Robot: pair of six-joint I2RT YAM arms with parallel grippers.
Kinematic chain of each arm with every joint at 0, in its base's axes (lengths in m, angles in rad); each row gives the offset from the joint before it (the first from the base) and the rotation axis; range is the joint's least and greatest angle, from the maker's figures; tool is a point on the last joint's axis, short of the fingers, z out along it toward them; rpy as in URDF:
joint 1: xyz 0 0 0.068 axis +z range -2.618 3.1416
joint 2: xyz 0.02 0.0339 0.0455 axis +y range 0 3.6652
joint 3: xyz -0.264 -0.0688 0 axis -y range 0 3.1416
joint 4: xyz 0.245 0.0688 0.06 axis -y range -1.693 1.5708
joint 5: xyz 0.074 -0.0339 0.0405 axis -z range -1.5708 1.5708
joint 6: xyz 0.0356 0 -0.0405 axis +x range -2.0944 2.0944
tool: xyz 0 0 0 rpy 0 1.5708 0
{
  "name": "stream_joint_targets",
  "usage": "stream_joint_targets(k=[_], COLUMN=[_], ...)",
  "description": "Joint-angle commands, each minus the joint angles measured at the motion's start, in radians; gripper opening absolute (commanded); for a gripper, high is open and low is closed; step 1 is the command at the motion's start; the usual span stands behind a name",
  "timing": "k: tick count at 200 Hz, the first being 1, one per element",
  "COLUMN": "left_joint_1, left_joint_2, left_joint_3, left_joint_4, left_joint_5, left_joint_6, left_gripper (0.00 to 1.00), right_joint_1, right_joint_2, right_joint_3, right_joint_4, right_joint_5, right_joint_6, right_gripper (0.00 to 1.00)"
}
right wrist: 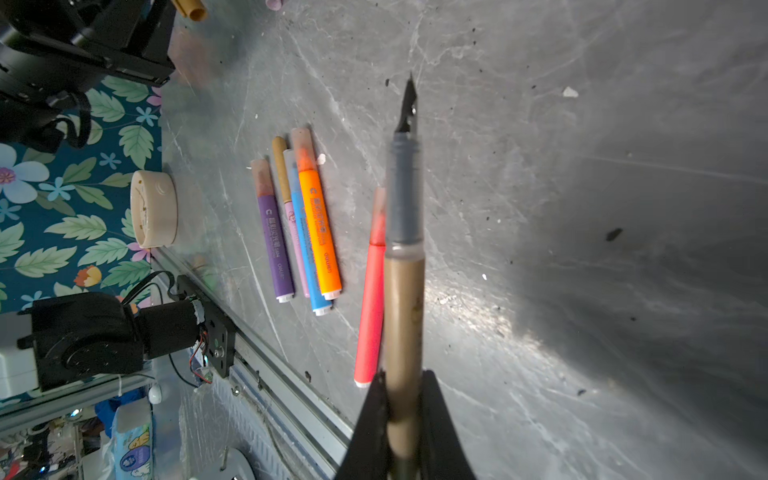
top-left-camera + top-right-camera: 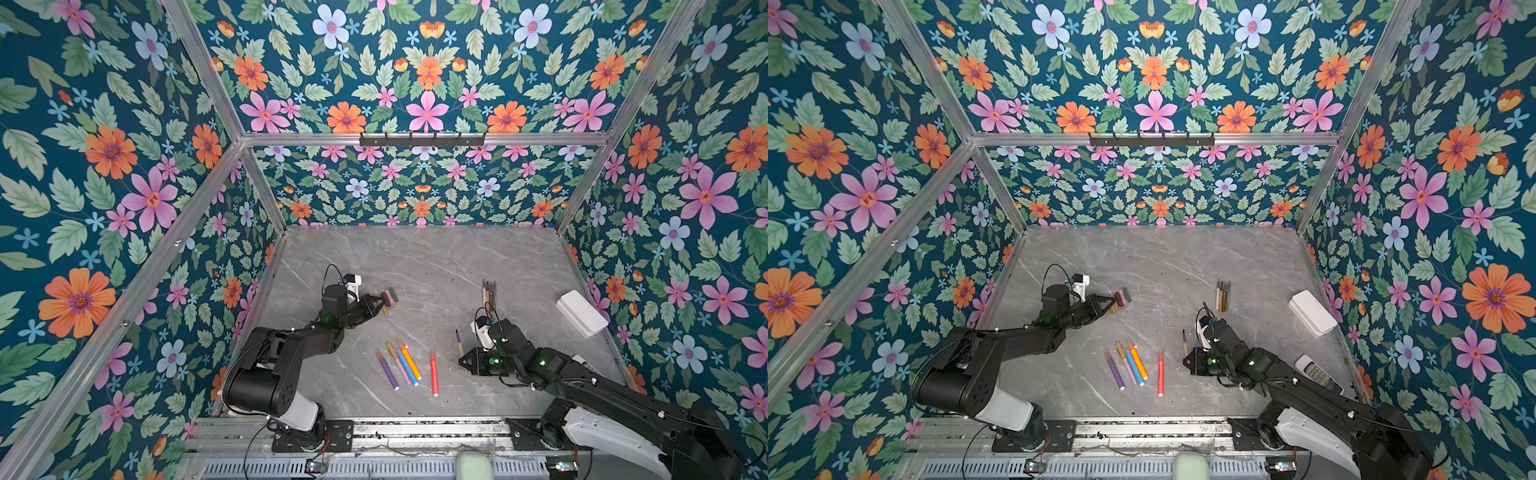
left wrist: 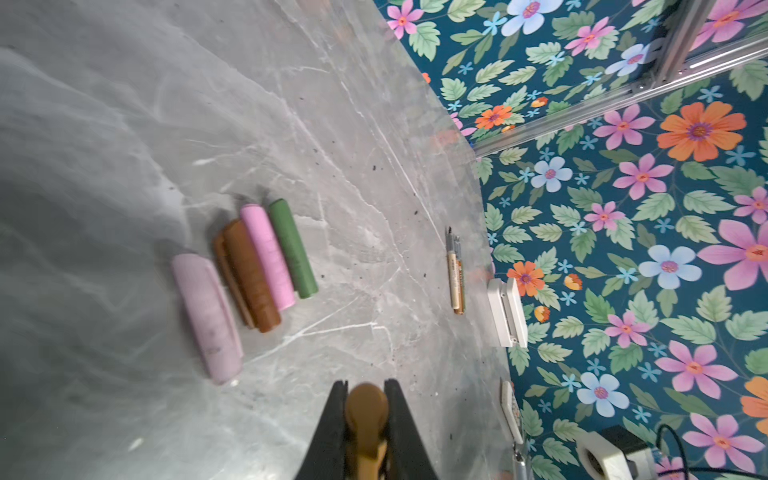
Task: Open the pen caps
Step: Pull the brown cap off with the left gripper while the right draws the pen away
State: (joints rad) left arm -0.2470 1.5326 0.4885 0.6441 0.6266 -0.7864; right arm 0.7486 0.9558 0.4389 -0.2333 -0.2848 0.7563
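My left gripper lowers to the bare tabletop point(image 3: 170, 348) beside the pale pink cap next and releases the gold pen cap point(image 3: 366, 409), as the row's open end lies below the gripper.
My left gripper point(image 3: 365, 384) is shut on a gold pen cap point(image 3: 366, 409) just above the table, beside a row of loose caps: green point(image 3: 293, 249), pink point(image 3: 268, 257), brown point(image 3: 249, 278) and pale pink point(image 3: 208, 316). In both top views it hovers next to that pile point(image 2: 390, 296). My right gripper point(image 1: 402, 376) is shut on an uncapped gold pen point(image 1: 403, 282), its dark brush tip bare; in a top view it is the short stick point(image 2: 459, 343). Several capped pens lie between the arms, among them purple point(image 2: 387, 369), orange point(image 2: 410, 359) and red point(image 2: 434, 372).
A few uncapped pens point(image 2: 489, 294) lie side by side behind my right arm. A white box point(image 2: 581, 312) stands by the right wall, a remote-like device point(image 2: 1316, 371) lies beside the right arm, and a round beige object point(image 1: 153, 208) sits by the metal front rail point(image 2: 415, 428).
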Motion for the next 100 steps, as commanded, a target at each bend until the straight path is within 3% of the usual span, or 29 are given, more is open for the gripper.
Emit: stream_joint_targets(k=[1, 100], left_joint_1=[0.013, 0.064], left_joint_2=[0.004, 0.123], left_joint_3=[0.013, 0.060], left_joint_4=[-0.076, -0.147], left_joint_5=[-0.016, -0.059], left_joint_6=[0.087, 0.225], left_gripper=[0.00, 0.01], right_joint_1=[0.001, 0.000], right_joint_2=[0.009, 0.052], right_joint_3=[0.004, 0.034], right_joint_4=[0.030, 0.018], right_joint_5=[0.022, 0.022], right_joint_6=[0.007, -0.006], right_gripper=[0.00, 0.00])
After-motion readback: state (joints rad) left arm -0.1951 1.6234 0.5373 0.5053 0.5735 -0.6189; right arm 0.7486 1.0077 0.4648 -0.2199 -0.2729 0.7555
